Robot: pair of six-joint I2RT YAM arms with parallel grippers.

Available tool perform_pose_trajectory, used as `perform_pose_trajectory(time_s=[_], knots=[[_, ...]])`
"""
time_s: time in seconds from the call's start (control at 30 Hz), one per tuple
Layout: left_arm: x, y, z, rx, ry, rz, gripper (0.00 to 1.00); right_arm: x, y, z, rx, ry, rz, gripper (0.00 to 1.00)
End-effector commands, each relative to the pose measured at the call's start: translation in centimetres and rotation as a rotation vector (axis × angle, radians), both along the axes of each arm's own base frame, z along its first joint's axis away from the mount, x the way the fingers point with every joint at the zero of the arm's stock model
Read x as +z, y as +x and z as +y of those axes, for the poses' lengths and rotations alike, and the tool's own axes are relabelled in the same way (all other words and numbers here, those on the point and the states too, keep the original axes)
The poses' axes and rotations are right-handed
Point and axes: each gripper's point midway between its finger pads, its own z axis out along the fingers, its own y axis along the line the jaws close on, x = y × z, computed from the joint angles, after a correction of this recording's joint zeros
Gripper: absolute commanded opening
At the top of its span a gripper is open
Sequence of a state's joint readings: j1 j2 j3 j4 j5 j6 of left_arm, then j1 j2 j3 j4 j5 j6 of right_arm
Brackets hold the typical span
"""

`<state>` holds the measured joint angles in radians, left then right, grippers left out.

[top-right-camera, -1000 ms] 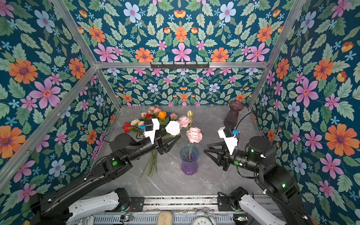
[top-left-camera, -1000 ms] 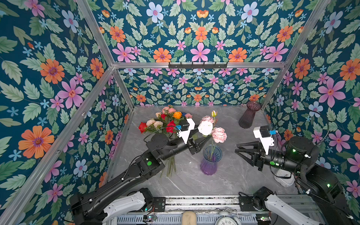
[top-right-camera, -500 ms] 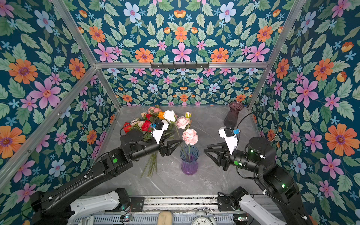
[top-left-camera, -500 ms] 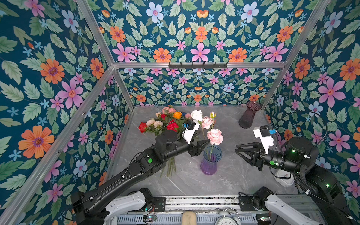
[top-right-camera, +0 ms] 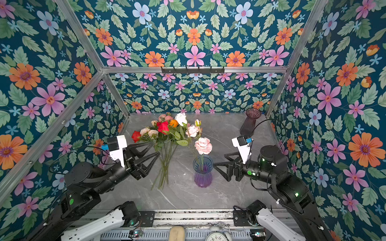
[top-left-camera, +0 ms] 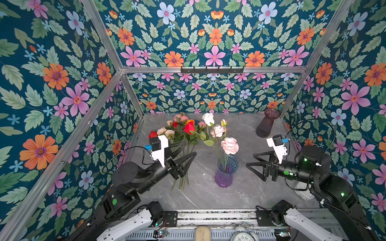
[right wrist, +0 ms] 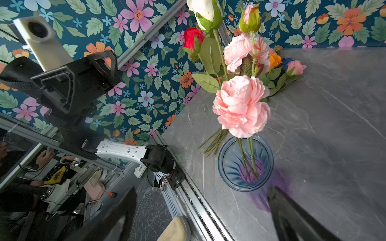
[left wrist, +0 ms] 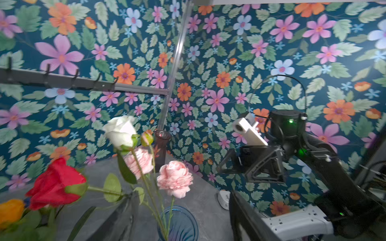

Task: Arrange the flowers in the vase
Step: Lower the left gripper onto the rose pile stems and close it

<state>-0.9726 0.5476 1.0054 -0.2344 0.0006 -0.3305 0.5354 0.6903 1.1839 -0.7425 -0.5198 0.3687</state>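
Observation:
My left gripper tips downward and lowers outward onto the pale cream blooms' green stem near the leaves next, since the blooms lie low on the tabletop.
A purple and blue glass vase stands mid-table. It holds several flowers: a pink peony, a paler pink bloom, a white rose and a small bud. More flowers lie in a bunch at the back left, stems towards the front. My left gripper hovers open over those stems, left of the vase, holding nothing. Right of the vase my right gripper is wide open and empty.
A dark purple vase stands empty at the back right corner. A white object lies under the right arm. A clock sits at the front rail. Patterned walls close in the left, back and right sides.
My left gripper has let go of the white rose, which now stands in the vase, and has drawn back to the left. The right gripper's jaws have spread wider.

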Motion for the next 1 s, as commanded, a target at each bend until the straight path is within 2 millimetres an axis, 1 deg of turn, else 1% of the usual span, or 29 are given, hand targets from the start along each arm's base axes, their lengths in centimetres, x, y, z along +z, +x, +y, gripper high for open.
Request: perform_pose_trajectory(time_s=[0.0,0.03,0.07,0.1,0.13,0.17,0.23,0.33,0.4,0.43,0.47,0.5,0.53,0.57,0.6,0.63,0.67,0.73,0.8,0.9,0.97], knots=[[-6.8,3.9,4.2,0.335,0.084,0.268,0.71,-1.1,0.9,-0.3,-0.051,-0.025,0.038,0.99],[-9.2,4.7,5.7,0.443,0.114,0.348,0.72,-2.0,1.3,-0.4,-0.064,-0.049,0.051,0.99],[-11.3,5.1,6.8,0.526,0.143,0.406,0.74,-2.7,1.5,-0.4,-0.07,-0.064,0.057,0.99],[-13.8,5.4,8.0,0.61,0.188,0.47,0.76,-3.5,1.9,-0.5,-0.084,-0.081,0.062,0.99],[-16.0,5.5,8.7,0.672,0.224,0.523,0.77,-4.4,2.6,-0.8,-0.116,-0.104,0.066,0.99],[-17.5,5.6,9.0,0.7,0.247,0.555,0.77,-5.2,3.0,-1.0,-0.139,-0.121,0.071,0.99],[-20.6,5.9,8.9,0.748,0.286,0.612,0.79,-6.4,3.7,-0.9,-0.155,-0.137,0.083,0.94],[-24.0,7.0,7.6,0.769,0.354,0.656,0.78,-7.1,4.3,-0.1,-0.135,-0.131,0.11,0.84],[-26.1,8.8,6.4,0.735,0.395,0.732,0.76,-7.3,4.7,0.5,-0.115,-0.154,0.15,0.76],[-27.3,10.1,5.6,0.688,0.394,0.791,0.72,-7.4,4.9,0.6,-0.111,-0.173,0.175,0.75],[-28.4,11.2,5.2,0.645,0.378,0.839,0.67,-7.5,5.0,0.6,-0.108,-0.188,0.188,0.75],[-29.4,12.6,5.2,0.627,0.36,0.871,0.62,-7.7,5.1,0.5,-0.112,-0.203,0.193,0.76],[-30.1,13.9,5.5,0.633,0.351,0.882,0.62,-7.9,5.2,0.1,-0.131,-0.215,0.198,0.79],[-30.6,14.9,5.9,0.651,0.352,0.887,0.62,-8.3,5.4,-0.5,-0.17,-0.23,0.213,0.84],[-31.3,15.9,6.4,0.673,0.366,0.904,0.62,-8.8,5.5,-1.3,-0.225,-0.241,0.228,0.92],[-32.2,16.8,6.7,0.678,0.377,0.93,0.62,-9.1,5.4,-1.8,-0.246,-0.237,0.233,0.94],[-33.1,17.5,6.8,0.679,0.386,0.954,0.62,-9.4,5.2,-1.9,-0.248,-0.227,0.245,0.94],[-34.4,18.8,7.0,0.688,0.395,0.986,0.57,-10.1,4.7,-2.0,-0.241,-0.197,0.289,0.93],[-35.0,20.0,7.2,0.708,0.403,0.983,0.56,-10.5,4.5,-2.2,-0.25,-0.191,0.305,0.9],[-36.1,21.6,8.1,0.751,0.423,0.992,0.48,-10.8,4.3,-2.8,-0.264,-0.217,0.293,0.85],[-36.9,22.2,8.9,0.774,0.434,1.009,0.45,-10.6,4.2,-3.1,-0.262,-0.238,0.281,0.83]])
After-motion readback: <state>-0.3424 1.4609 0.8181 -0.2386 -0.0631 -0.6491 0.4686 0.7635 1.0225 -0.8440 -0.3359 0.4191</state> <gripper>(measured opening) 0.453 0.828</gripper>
